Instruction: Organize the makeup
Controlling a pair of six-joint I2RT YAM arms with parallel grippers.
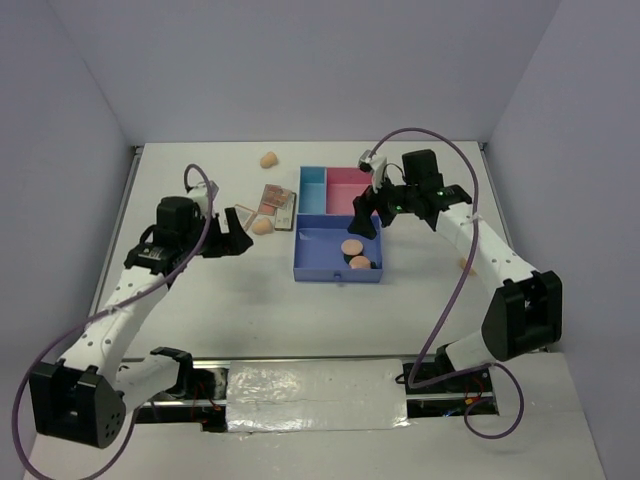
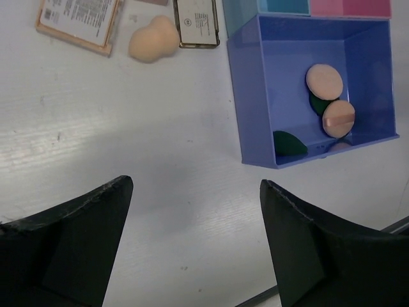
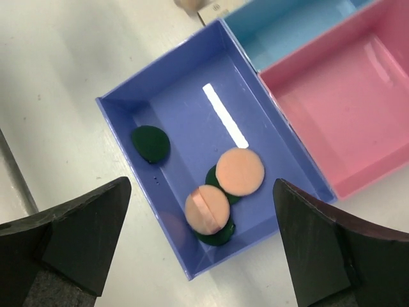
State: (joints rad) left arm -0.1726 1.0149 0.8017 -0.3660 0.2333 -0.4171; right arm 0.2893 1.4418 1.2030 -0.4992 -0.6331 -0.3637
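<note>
The peach sponge is below my left gripper, to its right in the top view, with palettes close by. My left gripper should move over the peach sponge (image 1: 262, 226) (image 2: 153, 39) and go down.
In the tray's big blue compartment (image 1: 310, 250) lie two peach round puffs (image 3: 240, 171) (image 3: 206, 209) on dark green discs (image 3: 217, 236), with another green disc (image 3: 151, 142) by the wall. My right gripper (image 3: 201, 185) hangs open above these puffs, holding nothing. Left of the tray, a peach sponge (image 2: 153, 39) rests between two palettes (image 2: 78, 19) (image 2: 197, 22). A second sponge (image 1: 268, 159) lies farther back. My left gripper (image 2: 195, 184) is open over bare table, near that sponge (image 1: 262, 226) and empty.
The tray's pink compartment (image 3: 345, 109) and light blue compartment (image 3: 287, 25) hold nothing that I can see. A small peach item (image 1: 467, 265) lies on the table beside the right arm. Walls close in the table on three sides.
</note>
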